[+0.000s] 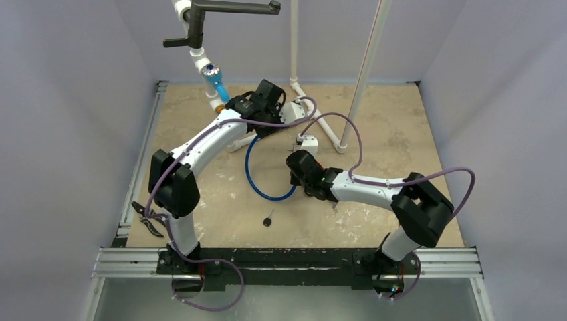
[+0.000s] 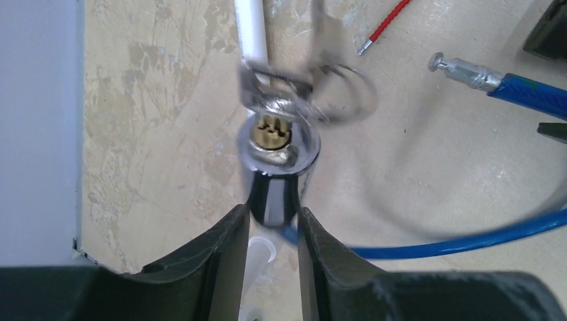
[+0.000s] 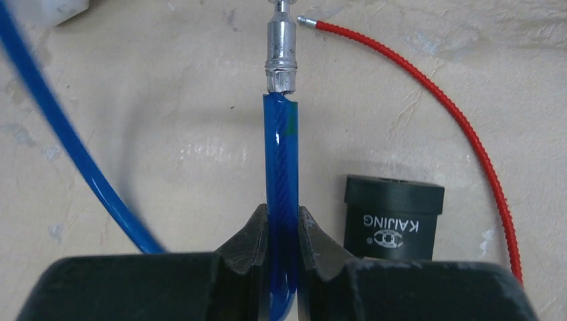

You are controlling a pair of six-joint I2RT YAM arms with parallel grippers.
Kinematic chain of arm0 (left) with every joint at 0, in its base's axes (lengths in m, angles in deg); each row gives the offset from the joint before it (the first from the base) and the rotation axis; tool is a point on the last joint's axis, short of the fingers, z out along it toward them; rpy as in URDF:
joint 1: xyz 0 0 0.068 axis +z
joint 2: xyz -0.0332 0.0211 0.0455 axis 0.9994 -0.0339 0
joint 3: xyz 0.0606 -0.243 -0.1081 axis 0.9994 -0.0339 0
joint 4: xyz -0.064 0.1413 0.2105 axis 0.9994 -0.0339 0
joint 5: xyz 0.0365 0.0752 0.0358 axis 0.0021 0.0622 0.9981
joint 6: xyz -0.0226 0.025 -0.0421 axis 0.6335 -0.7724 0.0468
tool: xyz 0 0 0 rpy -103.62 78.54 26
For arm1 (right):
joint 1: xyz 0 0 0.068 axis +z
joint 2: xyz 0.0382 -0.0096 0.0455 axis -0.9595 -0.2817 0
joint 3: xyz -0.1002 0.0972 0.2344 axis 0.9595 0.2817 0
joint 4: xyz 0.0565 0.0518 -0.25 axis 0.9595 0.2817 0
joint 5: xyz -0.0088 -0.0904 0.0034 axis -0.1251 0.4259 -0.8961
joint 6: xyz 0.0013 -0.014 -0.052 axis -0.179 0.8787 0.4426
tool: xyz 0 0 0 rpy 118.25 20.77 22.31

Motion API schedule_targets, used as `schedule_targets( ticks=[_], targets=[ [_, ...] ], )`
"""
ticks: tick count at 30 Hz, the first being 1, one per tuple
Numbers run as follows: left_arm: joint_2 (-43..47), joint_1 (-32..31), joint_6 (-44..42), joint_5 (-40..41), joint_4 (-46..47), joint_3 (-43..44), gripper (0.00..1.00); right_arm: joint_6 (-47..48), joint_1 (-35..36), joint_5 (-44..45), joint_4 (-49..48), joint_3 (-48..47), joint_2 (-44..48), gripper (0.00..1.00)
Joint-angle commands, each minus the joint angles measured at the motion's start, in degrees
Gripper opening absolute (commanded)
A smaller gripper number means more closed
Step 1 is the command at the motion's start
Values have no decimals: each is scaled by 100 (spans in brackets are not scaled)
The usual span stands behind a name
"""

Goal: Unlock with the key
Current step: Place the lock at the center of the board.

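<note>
The blue cable goes down with my right gripper toward the table (image 1: 293, 178) beside the black KAIJING piece next and gets released, since the cable's pin is clear of the lock.
A chrome lock cylinder (image 2: 275, 180) stands between the fingertips of my left gripper (image 2: 273, 217), which is shut on it, its brass keyhole face (image 2: 271, 132) turned away from the wrist. A silver key on a ring (image 2: 287, 93) sits at that face, blurred; I cannot tell how deep it is in. My right gripper (image 3: 283, 217) is shut on the blue cable (image 3: 281, 154), just behind its metal end pin (image 3: 281, 47). The pin (image 2: 461, 70) lies free of the lock, to its right. From above, the left gripper (image 1: 286, 112) is far centre and the right gripper (image 1: 299, 162) is mid-table.
A black padlock marked KAIJING (image 3: 393, 217) lies right of the right fingers. A red cable (image 3: 434, 87) curves past it. White pipe frames (image 1: 321, 120) stand at the back. The blue cable loops (image 1: 257, 180) between the arms. A small black piece (image 1: 268, 221) and pliers (image 1: 148, 219) lie near.
</note>
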Motion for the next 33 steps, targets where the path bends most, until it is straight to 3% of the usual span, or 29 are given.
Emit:
schedule_targets(
  ticks=[1,5,11,12,16,20,26,29,33],
  targets=[
    [-144,40,107,143,362,233,36,-43,-203,-242,-408,-328,-268,0],
    [-252,51,209,8,433,268,67,-115,-280,-415,-544,-393,-508,0],
    [-80,52,596,-514,70,568,77,-210,-289,-479,-535,-456,-690,0],
    [-2,54,641,-642,-102,626,78,-211,-289,-501,-496,-469,-710,6],
    [438,48,730,-1295,-1089,850,86,-81,-289,-611,-382,-551,-627,46],
    [1111,61,626,-1581,-1973,713,99,280,-289,-685,-142,-800,-308,62],
    [1935,80,437,-1744,-3267,565,100,611,-289,-957,365,-1212,274,73],
    [2280,75,364,-1956,-3687,343,100,708,-281,-1088,581,-1227,558,71],
    [2668,58,414,-2302,-3532,-247,100,626,-270,-1248,568,-899,949,68]
  ],
)
